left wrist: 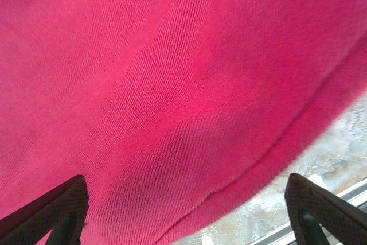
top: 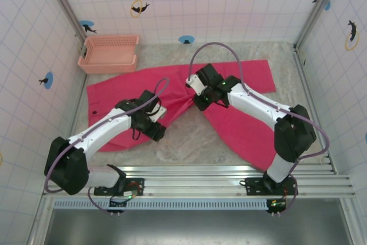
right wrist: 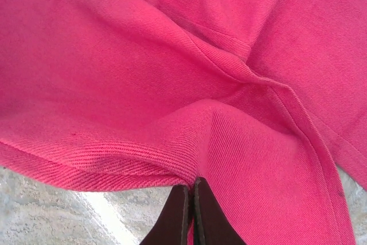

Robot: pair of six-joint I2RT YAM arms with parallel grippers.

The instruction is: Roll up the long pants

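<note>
The right gripper carries its pinched fold outward onto the pants' far side [top: 182, 74] next and releases it, as the front leg still lies spread apart from the back leg.
The long pants [top: 117, 98] are bright magenta fabric spread over the marble table, with one leg running to the back right and another [top: 243, 133] toward the front right. My right gripper [top: 191, 90] sits at the bunched middle. In the right wrist view it [right wrist: 192, 192] is shut on a raised fold of the pants [right wrist: 143, 73]. My left gripper [top: 156, 130] hovers over the pants' near edge. In the left wrist view its fingers [left wrist: 60, 207] stand wide apart, open [left wrist: 189, 210], with the hem of the pants [left wrist: 172, 84] lying flat below and nothing pinched.
A pale pink lattice basket [top: 109, 54] stands at the back left, just beyond the pants. Bare marble [top: 189, 142] lies between the two arms toward the front. A metal rail [top: 229, 170] runs along the near edge. Tiled walls close in the sides.
</note>
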